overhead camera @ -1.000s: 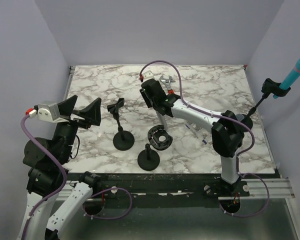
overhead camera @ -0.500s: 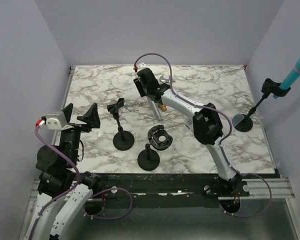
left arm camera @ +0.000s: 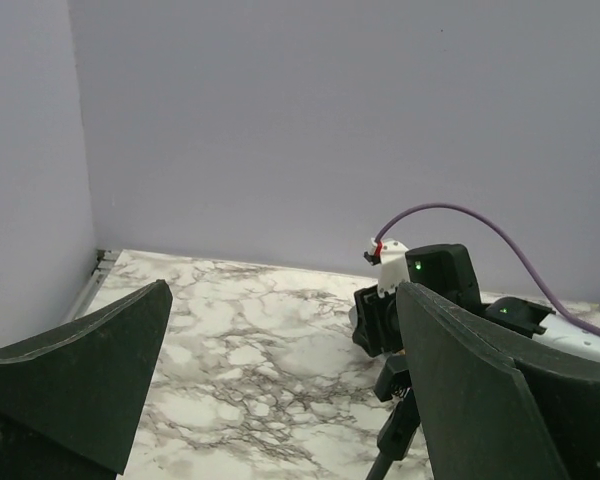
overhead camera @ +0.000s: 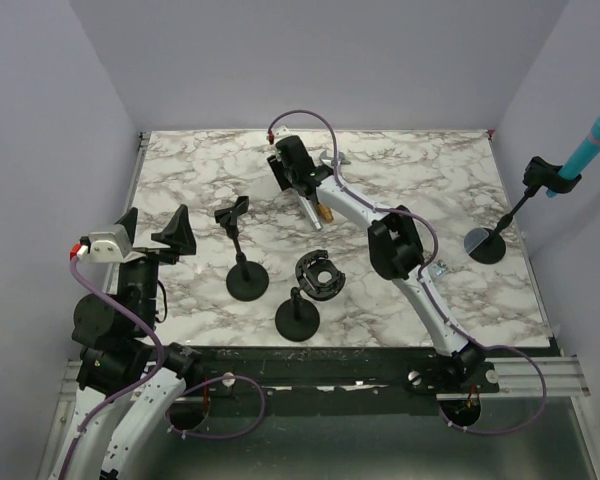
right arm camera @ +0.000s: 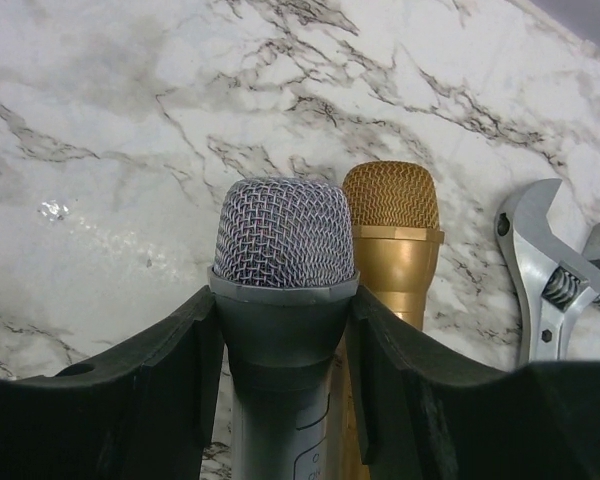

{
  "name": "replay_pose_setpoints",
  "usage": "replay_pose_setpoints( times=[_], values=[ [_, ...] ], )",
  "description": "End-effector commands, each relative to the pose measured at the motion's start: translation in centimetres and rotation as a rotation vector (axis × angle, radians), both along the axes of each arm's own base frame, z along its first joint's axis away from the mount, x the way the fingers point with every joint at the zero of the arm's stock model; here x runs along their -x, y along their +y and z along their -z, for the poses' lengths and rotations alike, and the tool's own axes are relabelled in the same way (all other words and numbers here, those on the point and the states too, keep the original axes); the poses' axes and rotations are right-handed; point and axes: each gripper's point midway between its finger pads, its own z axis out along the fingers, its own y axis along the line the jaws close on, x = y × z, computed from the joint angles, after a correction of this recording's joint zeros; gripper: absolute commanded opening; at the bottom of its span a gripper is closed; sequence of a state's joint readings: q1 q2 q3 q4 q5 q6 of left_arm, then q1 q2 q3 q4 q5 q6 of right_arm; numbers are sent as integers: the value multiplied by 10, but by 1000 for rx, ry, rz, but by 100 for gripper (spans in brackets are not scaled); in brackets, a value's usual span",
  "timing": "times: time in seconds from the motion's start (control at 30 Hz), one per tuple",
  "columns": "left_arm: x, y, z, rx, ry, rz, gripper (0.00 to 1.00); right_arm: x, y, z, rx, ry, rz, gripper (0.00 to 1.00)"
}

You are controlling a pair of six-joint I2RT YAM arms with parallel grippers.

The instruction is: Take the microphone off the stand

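Observation:
My right gripper is just above the clear marble and will next move down, away from the crowding gold microphone, and release the grey microphone on the marble.
My right gripper [right arm camera: 283, 298] is shut on a grey microphone [right arm camera: 283, 250] with a silver mesh head, just under the head. It holds it low over the marble table, right beside a gold microphone [right arm camera: 392, 235] that lies there. In the top view this gripper [overhead camera: 289, 175] is at the far middle of the table. A teal microphone [overhead camera: 592, 142] sits in the clip of a black stand [overhead camera: 542, 178] at the far right edge. My left gripper [overhead camera: 156, 232] is open and empty at the left, raised above the table; in its wrist view [left arm camera: 282, 290] nothing is between the fingers.
An empty black stand with a clip [overhead camera: 242, 270] and a short stand [overhead camera: 296, 318] stand at the near middle, with a black ring-shaped part [overhead camera: 319, 276] beside them. A silver wrench [right arm camera: 540, 270] lies right of the gold microphone. Walls close the table on three sides.
My right arm has swung its gripper a little toward the far left and folded its elbow inward. My left arm has pulled back and lowered, with its gripper still open.

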State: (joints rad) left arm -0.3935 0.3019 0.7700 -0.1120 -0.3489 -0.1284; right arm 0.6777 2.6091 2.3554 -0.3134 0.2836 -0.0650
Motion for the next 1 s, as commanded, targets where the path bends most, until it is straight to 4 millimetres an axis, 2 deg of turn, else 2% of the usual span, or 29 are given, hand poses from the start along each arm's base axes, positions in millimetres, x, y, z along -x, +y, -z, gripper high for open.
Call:
replay_pose_setpoints(
  times=[0.0, 0.1, 0.17, 0.4, 0.5, 0.7, 0.83, 0.97],
  values=[
    [-2, 6, 0, -4, -9, -41, 98, -14, 4, 7, -23, -24, -23, 16],
    [-5, 5, 1, -10, -2, -38, 98, -19, 7, 14, -36, -25, -31, 25],
    [-5, 5, 2, -12, 0, -40, 98, -20, 10, 17, -38, -25, -40, 28],
    [-10, 3, 5, -23, 13, -39, 98, -22, 5, 35, -21, -16, -30, 42],
    [-12, 2, 7, -25, 18, -38, 99, -23, 6, 38, -29, -13, -32, 48],
    [-12, 2, 8, -26, 22, -40, 98, -24, 11, 39, -48, -12, -41, 65],
    [-11, 2, 7, -26, 21, -37, 99, -25, 15, 19, -71, -27, -52, 75],
    [-9, 1, 5, -20, 12, -26, 99, -22, 21, -36, -144, -62, -62, 79]
  ],
)
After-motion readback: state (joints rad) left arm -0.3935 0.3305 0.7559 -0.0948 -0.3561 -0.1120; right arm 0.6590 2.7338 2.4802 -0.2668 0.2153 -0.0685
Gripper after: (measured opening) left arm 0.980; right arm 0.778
